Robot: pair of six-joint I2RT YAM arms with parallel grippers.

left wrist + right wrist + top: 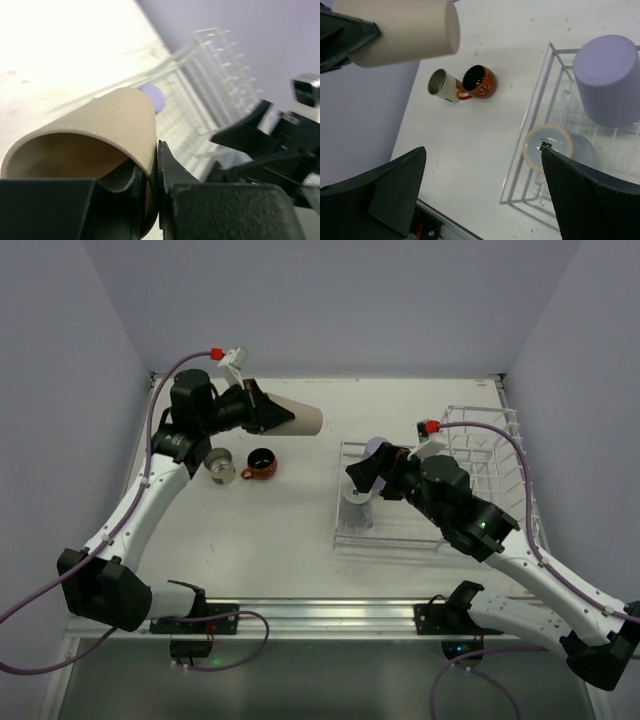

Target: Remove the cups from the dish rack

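I am holding the beige tumbler sideways, so next I will tip my left gripper downward and lower it to release the tumbler upright on the clear tabletop beyond the orange-red mug.
My left gripper is shut on the rim wall of the beige tumbler, one finger inside and one outside. It holds the tumbler on its side above the table's back left. The orange-red mug and a small beige cup stand on the table below it. My right gripper is open and empty over the white dish rack's flat tray. The lavender tumbler stands upside down there, beside a light blue-grey cup.
The rack's taller basket section stands at the right. Lavender walls close in the table on the left, back and right. A metal rail runs along the near edge between the arm bases.
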